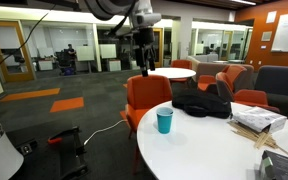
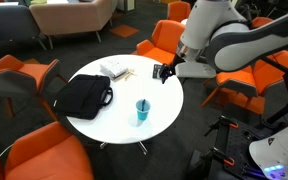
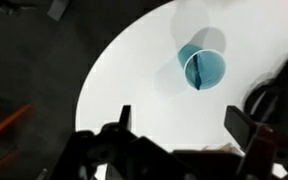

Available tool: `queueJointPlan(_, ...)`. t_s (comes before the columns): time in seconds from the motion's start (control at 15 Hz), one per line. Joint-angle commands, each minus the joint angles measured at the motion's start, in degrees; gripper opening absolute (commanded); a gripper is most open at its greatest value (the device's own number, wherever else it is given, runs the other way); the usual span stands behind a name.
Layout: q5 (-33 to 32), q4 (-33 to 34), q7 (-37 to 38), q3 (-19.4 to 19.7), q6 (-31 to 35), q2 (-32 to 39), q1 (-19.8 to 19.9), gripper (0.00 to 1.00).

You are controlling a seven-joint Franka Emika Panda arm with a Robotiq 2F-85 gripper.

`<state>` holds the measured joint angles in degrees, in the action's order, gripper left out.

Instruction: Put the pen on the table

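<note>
The open gripper moves outward and down from high above the table onto the pen's upper end (image 2: 141, 102) (image 3: 197, 84) next, since the teal cup encloses the rest.
The teal cup (image 3: 202, 68) stands on the large round white table (image 3: 134, 70), also seen in both exterior views (image 1: 164, 122) (image 2: 142, 110). The thin blue pen (image 3: 197, 72) stands inside the cup, seen from above in the wrist view. My gripper (image 3: 179, 118) is open and empty, high above the table, with the cup ahead of the fingertips. In the exterior views the gripper (image 1: 144, 60) (image 2: 164, 72) hangs well above the table top (image 1: 199, 140) (image 2: 114, 95).
A black bag (image 2: 84, 95) (image 1: 202, 102) lies on the table. A pile of papers and sticks (image 2: 114, 70) (image 1: 259, 122) lies near its edge. Orange chairs (image 1: 149, 95) (image 2: 34, 150) ring the table. A smaller round white table (image 1: 174, 73) stands behind.
</note>
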<state>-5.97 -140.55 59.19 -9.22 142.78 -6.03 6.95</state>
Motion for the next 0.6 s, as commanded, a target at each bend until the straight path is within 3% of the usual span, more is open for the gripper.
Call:
queueJointPlan(0.0, -6.43, 4.22, 12.82, 1.88, 1.94, 8.45, -1.88, 1.00)
queueJointPlan(0.33, -9.78, 11.83, 17.76, 7.49, 2.52, 20.05, -8.23, 0.88)
queueJointPlan(0.53, -9.71, 17.17, 19.22, 10.86, 2.09, 26.38, -12.53, 0.89)
